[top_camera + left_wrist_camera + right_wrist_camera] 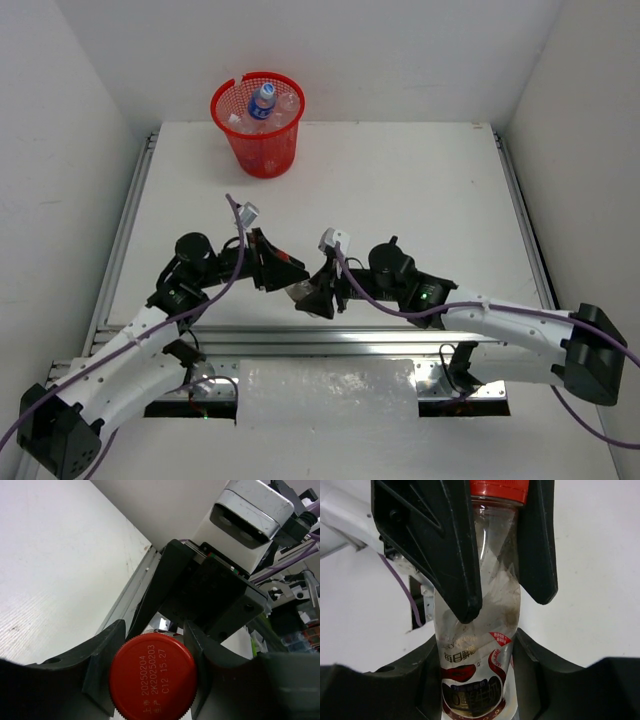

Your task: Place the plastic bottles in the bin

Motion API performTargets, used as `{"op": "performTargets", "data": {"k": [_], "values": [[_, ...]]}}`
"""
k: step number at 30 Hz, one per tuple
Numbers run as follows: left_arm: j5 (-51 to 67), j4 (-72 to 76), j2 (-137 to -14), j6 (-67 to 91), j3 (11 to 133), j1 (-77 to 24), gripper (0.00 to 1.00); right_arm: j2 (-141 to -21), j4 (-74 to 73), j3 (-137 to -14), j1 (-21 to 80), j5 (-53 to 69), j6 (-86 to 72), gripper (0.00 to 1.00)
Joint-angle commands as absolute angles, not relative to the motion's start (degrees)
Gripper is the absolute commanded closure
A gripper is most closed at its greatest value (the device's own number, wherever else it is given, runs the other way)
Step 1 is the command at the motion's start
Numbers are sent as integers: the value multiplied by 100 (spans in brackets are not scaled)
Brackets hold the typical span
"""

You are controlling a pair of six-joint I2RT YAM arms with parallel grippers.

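Observation:
I will next swing the bottle in my left gripper up and outward over the red mesh bin's open top (pixel 251 105) to let it go, because the bin is outward of the gripper.
A clear plastic bottle (pixel 300 292) with a red cap (pixel 152 677) and a reddish label (pixel 477 685) hangs between both grippers above the table's near middle. My left gripper (pixel 155 630) is closed round its cap end; its fingers (pixel 445 555) show in the right wrist view straddling the neck. My right gripper (pixel 476 640) is closed on the labelled body. In the top view the left gripper (pixel 285 275) and right gripper (pixel 318 295) meet tip to tip. The red mesh bin (pixel 225 100) stands at the far left and holds several bottles, one with a blue label (pixel 264 100).
A metal rail (pixel 330 335) runs along the table's near edge, with a crinkled plastic sheet (pixel 325 390) in front of it. Aluminium rails border the table's left (pixel 125 230) and right (pixel 525 220) sides. White walls enclose the table.

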State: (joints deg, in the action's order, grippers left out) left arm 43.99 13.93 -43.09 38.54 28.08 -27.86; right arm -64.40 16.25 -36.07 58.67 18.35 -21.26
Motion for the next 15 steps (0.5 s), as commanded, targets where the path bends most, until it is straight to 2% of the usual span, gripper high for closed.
{"op": "performTargets", "data": {"k": [1,2,3,4,6,7,9,10,11,12,14,15], "values": [[4222,1469,-4298,3842,3303,-2892,99,-6205,1952,-3885,5854,1960,-1951,69],[4019,1294,-4272,3789,3418,-2892,100,-6170,1925,-3876,5845,1925,-1951,57],[3764,1118,-4228,3736,3523,-2892,100,-6135,1899,-3841,5853,1846,-1942,33],[3005,655,-4228,3701,3855,-2892,100,-5978,1872,-3710,5854,1672,-1942,2],[1852,-101,-4315,3595,4400,-2883,100,-5775,1288,-3630,5845,857,-2065,1],[480,-1263,-4663,3569,5300,-2865,100,-5574,918,-3578,5853,-348,-2387,1],[-810,-2255,-5435,3437,6323,-2830,100,-5327,-172,-3446,5853,-1611,-2880,1],[-2062,-2790,-5641,3419,7120,-2813,100,-5204,-532,-3280,5854,-2452,-3327,1],[-2544,-2943,-5869,3367,7476,-2665,100,-4942,-1032,-3209,5854,-2635,-3488,1],[-2853,-3031,-6393,3349,7793,-2454,100,-4792,-1168,-3130,5845,-2724,-3576,1],[-2244,-3155,-6984,3314,8899,-1370,100,-4362,-1335,-2866,5854,-2638,-3691,1],[-2259,-3225,-7666,3305,9739,-1197,100,-4238,-1345,-2726,5854,-2541,-3665,1]]}}
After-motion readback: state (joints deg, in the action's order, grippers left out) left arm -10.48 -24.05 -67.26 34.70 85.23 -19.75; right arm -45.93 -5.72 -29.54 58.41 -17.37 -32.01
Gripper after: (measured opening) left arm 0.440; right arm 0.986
